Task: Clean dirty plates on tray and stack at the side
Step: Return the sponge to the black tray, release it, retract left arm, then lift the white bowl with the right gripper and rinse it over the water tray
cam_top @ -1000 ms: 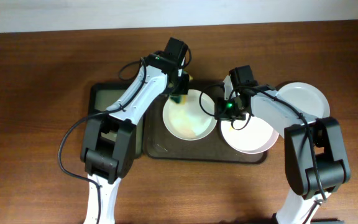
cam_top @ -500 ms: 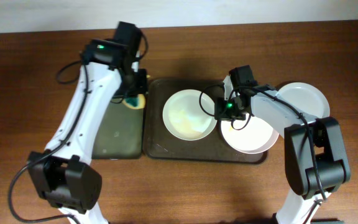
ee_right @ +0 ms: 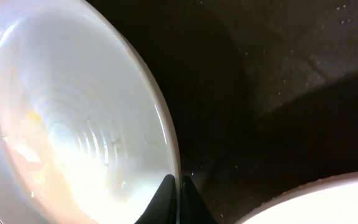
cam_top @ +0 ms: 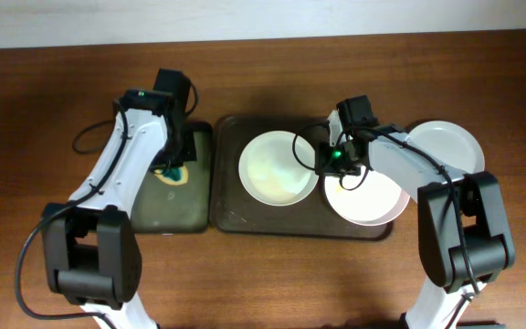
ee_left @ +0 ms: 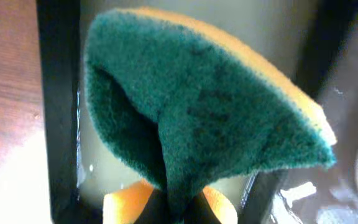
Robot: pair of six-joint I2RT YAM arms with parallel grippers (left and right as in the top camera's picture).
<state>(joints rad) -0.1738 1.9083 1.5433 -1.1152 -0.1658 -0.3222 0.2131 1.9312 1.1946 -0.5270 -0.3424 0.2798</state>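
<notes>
My left gripper still holds the sponge [ee_left: 204, 118] above the pale liquid, so next it should move down to the wet bottom of the smaller dark tray [ee_left: 112, 167] and let go of the sponge there.
The dark brown tray [cam_top: 245, 217] holds two white plates: a left plate [cam_top: 277, 169] with a yellowish smear and a right plate [cam_top: 368, 201]. A third plate [cam_top: 446, 146] lies on the table at the right. My right gripper [cam_top: 323, 161] is shut on the left plate's right rim [ee_right: 166, 134]. My left gripper [cam_top: 173, 164] is shut on a green and yellow sponge [ee_left: 204, 118] over the smaller dark tray [cam_top: 167, 196]; the sponge also shows in the overhead view [cam_top: 173, 174].
The smaller greenish-black tray holds a film of pale liquid [ee_left: 278, 31] and abuts the brown tray's left side. Bare wooden table lies in front and to the left. A white wall edge runs along the back.
My left arm has swung left off the smeared plate with the sponge and come down over the smaller tray. The right arm has not moved.
</notes>
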